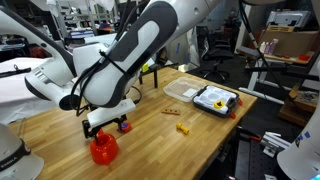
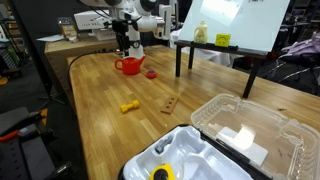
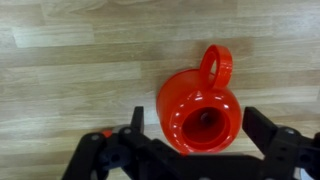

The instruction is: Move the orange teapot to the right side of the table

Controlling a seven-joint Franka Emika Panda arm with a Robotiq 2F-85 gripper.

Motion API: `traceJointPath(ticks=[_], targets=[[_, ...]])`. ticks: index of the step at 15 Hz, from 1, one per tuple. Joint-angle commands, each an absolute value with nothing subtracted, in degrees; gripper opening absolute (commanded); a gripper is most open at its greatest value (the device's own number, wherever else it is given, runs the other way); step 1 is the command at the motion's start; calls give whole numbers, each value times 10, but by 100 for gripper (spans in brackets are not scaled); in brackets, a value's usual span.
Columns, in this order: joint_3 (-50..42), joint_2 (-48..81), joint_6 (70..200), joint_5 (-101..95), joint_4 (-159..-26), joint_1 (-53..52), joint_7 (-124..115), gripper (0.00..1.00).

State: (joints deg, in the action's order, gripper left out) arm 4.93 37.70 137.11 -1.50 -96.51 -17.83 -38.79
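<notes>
My gripper is going to move past the teapot's open top next and over the slim loop handle [image 3: 216, 66]. Then it will go down with its fingers on either side of the handle.
The orange teapot [image 1: 103, 150] stands upright on the wooden table [image 1: 200, 135] near its front edge. In an exterior view it sits at the far end of the table [image 2: 128, 66]. In the wrist view I look down into its open top [image 3: 200, 112], with its loop handle pointing away. My gripper [image 3: 200, 128] is open, with one finger on each side of the teapot and a gap at both sides. In both exterior views the gripper [image 1: 106, 127] [image 2: 127, 48] hangs just above the teapot.
A small red-and-purple block [image 2: 152, 73] lies next to the teapot. A yellow piece [image 1: 183, 127] and a small wooden piece [image 1: 172, 111] lie mid-table. A black tray [image 1: 215, 100] and a clear container [image 1: 182, 92] sit further along. A black-legged stand with a white board [image 2: 235, 30] stands at one side.
</notes>
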Motion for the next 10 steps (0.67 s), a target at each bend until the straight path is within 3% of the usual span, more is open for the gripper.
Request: traceJointPath(ticks=[1,10], targets=[[49,406,1356,-1,-925,-186,-360,100],[48,453,1324,-2,-874,-207,-336,100]])
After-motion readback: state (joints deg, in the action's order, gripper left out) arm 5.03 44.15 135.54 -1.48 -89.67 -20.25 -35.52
